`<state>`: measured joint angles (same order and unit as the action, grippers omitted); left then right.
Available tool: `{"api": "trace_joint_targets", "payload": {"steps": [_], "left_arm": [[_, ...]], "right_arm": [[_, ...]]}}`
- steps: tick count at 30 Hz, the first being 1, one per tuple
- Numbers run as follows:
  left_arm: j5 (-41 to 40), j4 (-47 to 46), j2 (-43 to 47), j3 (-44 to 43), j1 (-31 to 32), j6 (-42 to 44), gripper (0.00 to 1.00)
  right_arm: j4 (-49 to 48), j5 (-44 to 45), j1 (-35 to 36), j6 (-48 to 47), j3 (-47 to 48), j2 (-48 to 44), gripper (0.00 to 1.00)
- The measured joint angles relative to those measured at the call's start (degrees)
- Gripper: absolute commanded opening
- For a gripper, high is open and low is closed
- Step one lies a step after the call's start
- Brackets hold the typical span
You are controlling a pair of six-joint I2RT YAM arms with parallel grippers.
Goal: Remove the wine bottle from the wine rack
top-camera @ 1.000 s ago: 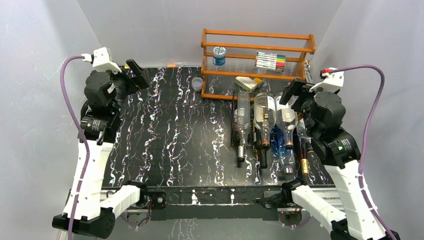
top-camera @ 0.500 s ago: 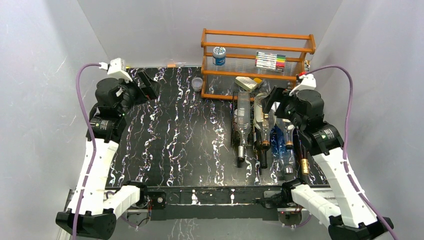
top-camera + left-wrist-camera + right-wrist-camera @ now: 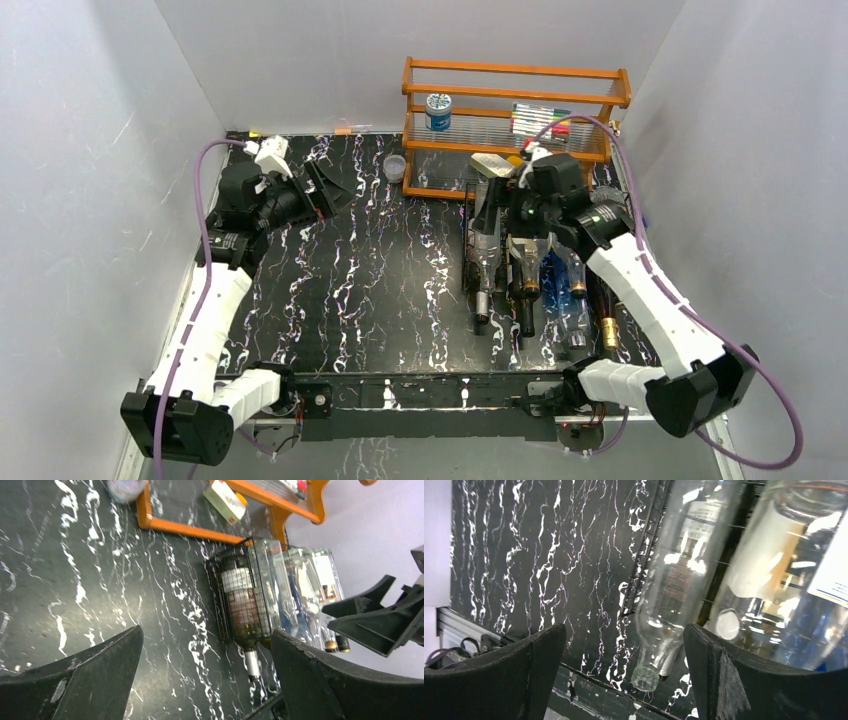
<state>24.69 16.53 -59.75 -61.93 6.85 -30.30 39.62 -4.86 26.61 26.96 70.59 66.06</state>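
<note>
I will lower my open right gripper over the clear bottle's body (image 3: 487, 244) (image 3: 674, 587) to close across it, because the bottle is still below the spread fingers.
The black wire wine rack (image 3: 467, 255) sits at the table's right and holds several bottles lying side by side, necks toward me. A clear bottle (image 3: 485, 245) lies in the leftmost slot, another clear one (image 3: 525, 265) beside it. My right gripper (image 3: 493, 207) is open and hovers over the leftmost clear bottle's far end, holding nothing. In the right wrist view the leftmost clear bottle (image 3: 679, 580) lies between my spread fingers (image 3: 744, 680), above the rack (image 3: 639, 575). My left gripper (image 3: 330, 185) is open and empty, over the table's far left. The left wrist view shows the rack (image 3: 216, 605) with a dark labelled bottle (image 3: 240, 600).
An orange wooden shelf (image 3: 515, 95) stands behind the rack with a blue-lidded jar (image 3: 438, 110), a marker set (image 3: 540, 122) and a small box (image 3: 492, 165). A small cup (image 3: 396, 167) stands left of it. White walls enclose the black marbled table (image 3: 360, 280).
My right gripper has swung left and down from the rack's right side to above the leftmost clear bottle. My left gripper has moved right toward the table's middle. The bottles have not moved.
</note>
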Motion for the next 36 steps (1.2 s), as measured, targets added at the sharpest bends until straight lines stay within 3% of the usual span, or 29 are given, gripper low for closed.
{"api": "trace_joint_targets", "payload": {"steps": [6,11,36], "left_arm": [[4.8,-0.9,-1.2,2.5,0.0,-1.7,0.98],[6.7,-1.6,0.1,5.0,0.0,-2.4,0.98],[8.7,2.4,3.4,9.0,0.0,-0.1,0.98]], "right_arm": [[6.4,9.6,8.3,1.1,9.4,9.7,0.94],[11.5,18.5,9.5,2.0,14.9,16.7,0.89],[18.4,41.5,15.6,6.1,20.6,35.5,0.73]]}}
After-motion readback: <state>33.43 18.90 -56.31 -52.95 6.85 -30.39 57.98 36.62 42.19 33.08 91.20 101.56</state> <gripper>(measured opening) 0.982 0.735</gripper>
